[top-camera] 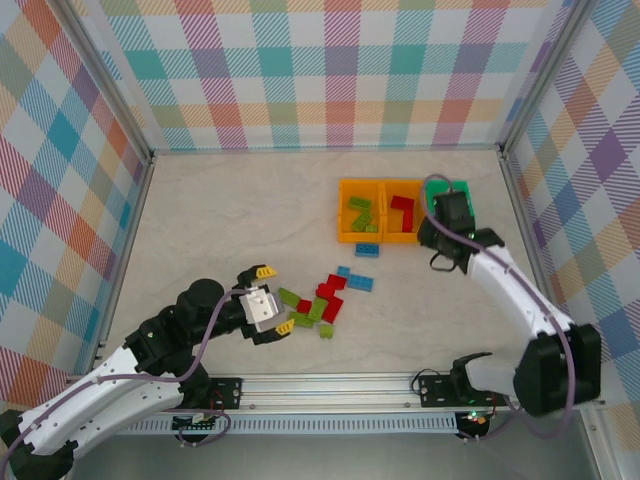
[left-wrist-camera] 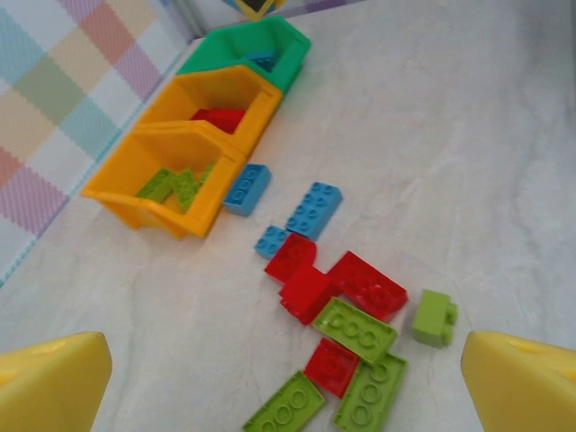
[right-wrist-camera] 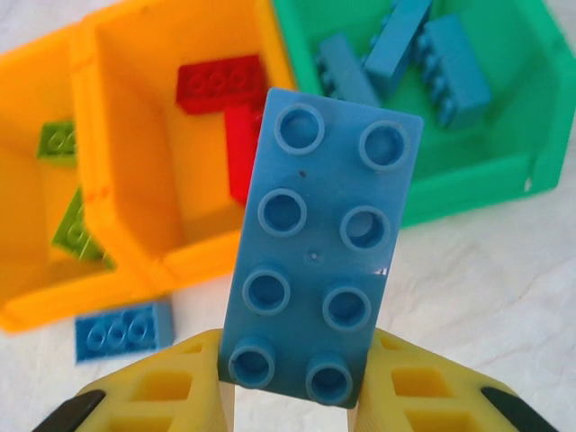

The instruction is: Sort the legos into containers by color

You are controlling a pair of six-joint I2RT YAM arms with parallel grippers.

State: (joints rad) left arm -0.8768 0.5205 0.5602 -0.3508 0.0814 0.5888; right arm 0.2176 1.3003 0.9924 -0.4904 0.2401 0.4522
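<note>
The right gripper carries the matching brick outward over the blue bricks already in the green bin (top-camera: 462, 186) next and releases it.
My right gripper (right-wrist-camera: 292, 378) is shut on a light blue two-by-four brick (right-wrist-camera: 324, 243), held studs-up just in front of the bins. The green bin (right-wrist-camera: 531, 175) holds several blue bricks, the middle orange bin (right-wrist-camera: 135, 135) red ones, the left orange bin (right-wrist-camera: 22, 301) lime ones. In the top view the right gripper (top-camera: 445, 228) sits at the green bin's (top-camera: 462, 186) near edge. My left gripper (top-camera: 278, 299) is open, its yellow fingers (left-wrist-camera: 49, 382) on either side of a pile of red and lime bricks (left-wrist-camera: 355, 310) on the table.
Loose blue bricks lie on the table: one against the left orange bin (left-wrist-camera: 246, 189), a larger one (left-wrist-camera: 314, 209) and a small one (left-wrist-camera: 271, 239) by the pile. A lone lime brick (left-wrist-camera: 436, 317) sits just in front of the pile. Checkered walls enclose the table (top-camera: 230, 220).
</note>
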